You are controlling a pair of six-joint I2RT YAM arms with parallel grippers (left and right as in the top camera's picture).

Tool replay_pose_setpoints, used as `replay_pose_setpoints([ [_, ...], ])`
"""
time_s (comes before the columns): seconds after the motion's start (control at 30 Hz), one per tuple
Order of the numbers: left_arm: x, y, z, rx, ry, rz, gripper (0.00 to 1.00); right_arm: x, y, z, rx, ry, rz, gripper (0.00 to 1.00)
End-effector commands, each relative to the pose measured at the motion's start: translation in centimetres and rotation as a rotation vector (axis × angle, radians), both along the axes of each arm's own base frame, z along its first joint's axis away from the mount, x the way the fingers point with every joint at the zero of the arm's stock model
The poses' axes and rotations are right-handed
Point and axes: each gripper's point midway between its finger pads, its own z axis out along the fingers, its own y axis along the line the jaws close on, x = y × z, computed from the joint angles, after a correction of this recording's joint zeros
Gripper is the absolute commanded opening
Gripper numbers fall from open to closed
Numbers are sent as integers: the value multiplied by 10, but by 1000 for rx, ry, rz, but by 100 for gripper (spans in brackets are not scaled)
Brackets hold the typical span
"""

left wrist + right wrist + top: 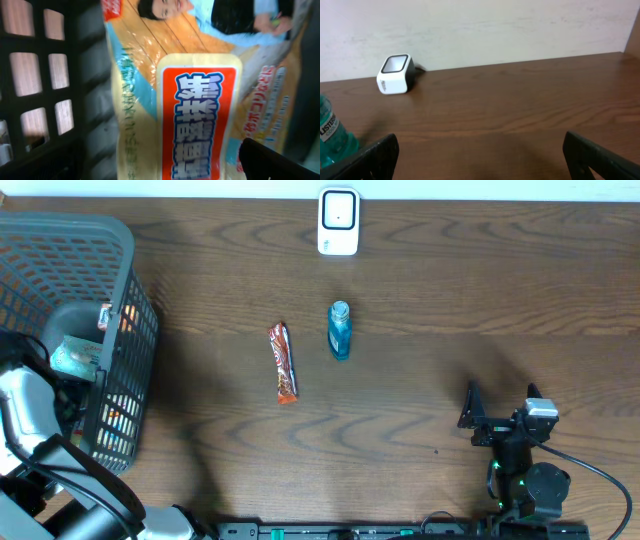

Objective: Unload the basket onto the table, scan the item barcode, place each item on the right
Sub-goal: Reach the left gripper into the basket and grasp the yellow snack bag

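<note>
My left gripper comes down next onto the package's red label (pixel 197 129), easing away from the basket's lattice side, and closes. The label lies between my wide-open fingers.
A plastic-wrapped package (pixel 200 100) with a red label and blue-and-white lettering fills the left wrist view. It lies inside the grey basket (pixel 120 240) at the table's left. My left gripper (pixel 162 172) hangs close over it, jaws wide apart; only one dark finger (pixel 272 160) shows, by the package's right edge, and nothing is gripped. The white barcode scanner (pixel 338 222) stands at the table's back centre, also visible in the right wrist view (pixel 395 75). My right gripper (pixel 500 408) rests open and empty near the front right, pointing toward the scanner.
A red snack bar (pixel 284 362) and a blue mouthwash bottle (pixel 340 330) lie mid-table; the bottle (pixel 332 135) shows at the right wrist view's left edge. Several other goods sit in the basket, whose lattice wall (pixel 45 75) stands just left of the package.
</note>
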Motion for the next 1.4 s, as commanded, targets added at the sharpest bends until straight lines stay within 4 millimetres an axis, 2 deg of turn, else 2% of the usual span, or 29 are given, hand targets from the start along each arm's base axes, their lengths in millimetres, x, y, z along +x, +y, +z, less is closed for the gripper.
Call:
replay_pose_setpoints([
  [0.0, -12, -4, -22, -2, 35, -19, 98, 0, 0, 0, -10, 0, 2, 99],
  [0.17, -13, -13, -48, -16, -1, -22, 98, 0, 0, 0, -10, 0, 2, 99],
  [0.23, -14, -17, -55, -27, -11, -24, 78, 0, 0, 0, -10, 0, 2, 99],
  [0.27, -16, -20, -58, -33, -9, -22, 62, 0, 0, 0, -10, 0, 2, 99],
  [0.3, -18, -21, -60, -36, -6, -20, 38, 0, 0, 0, -10, 0, 2, 99],
  [0.33, -19, -22, -61, -38, -4, -20, 26, 0, 0, 0, -10, 0, 2, 99],
  [0.4, -19, -22, -61, -38, -3, -21, 8, 0, 0, 0, -10, 0, 2, 99],
  [0.87, -13, -17, -59, -17, -29, -22, 7, 0, 0, 0, -10, 0, 2, 99],
  [1.03, 3, -18, -48, -29, -115, -33, 7, 0, 0, 0, -10, 0, 2, 99],
  [1.13, 22, -18, -31, -36, -212, -49, 8, 0, 0, 0, -10, 0, 2, 99],
  [1.23, 42, -18, -7, -33, -323, -73, 7, 0, 0, 0, -10, 0, 2, 99],
  [1.37, 64, -15, 42, 23, -491, -117, 7, 0, 0, 0, -10, 0, 2, 99],
])
